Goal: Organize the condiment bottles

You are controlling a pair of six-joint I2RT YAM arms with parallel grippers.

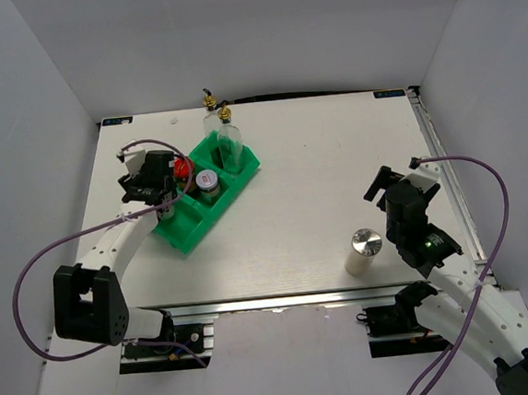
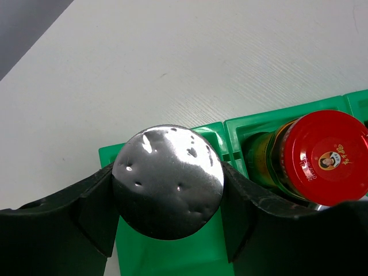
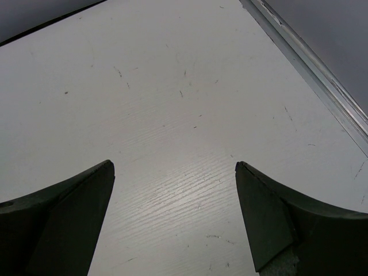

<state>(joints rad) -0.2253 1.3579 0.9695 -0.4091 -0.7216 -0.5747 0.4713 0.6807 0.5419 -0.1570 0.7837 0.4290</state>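
Observation:
I need to lower the silver-capped shaker in my left gripper into the section of the tray beside the red-lidded jar (image 1: 171,219) next and release it there, since that section is still open.
My left gripper (image 1: 162,195) is shut on a silver-capped shaker (image 2: 168,181) and holds it over the near-left compartment of the green tray (image 2: 172,259). The red-lidded dark jar (image 2: 325,158) stands in the compartment beside it and also shows in the top view (image 1: 182,170). The white-lidded small jar (image 1: 207,181) sits in the tray's middle. One glass bottle with a gold pourer (image 1: 229,143) stands in the tray's far end. The other bottle (image 1: 210,119) is just behind it; whether it is inside the tray I cannot tell. The second silver-capped shaker (image 1: 366,250) stands on the table near my right gripper (image 1: 385,187), which is open and empty.
The green tray (image 1: 185,230) lies diagonally at the table's left. Grey walls enclose the table on three sides. A metal rail (image 3: 322,80) runs along the right edge. The right wrist view shows only bare white table (image 3: 172,115) between its fingers.

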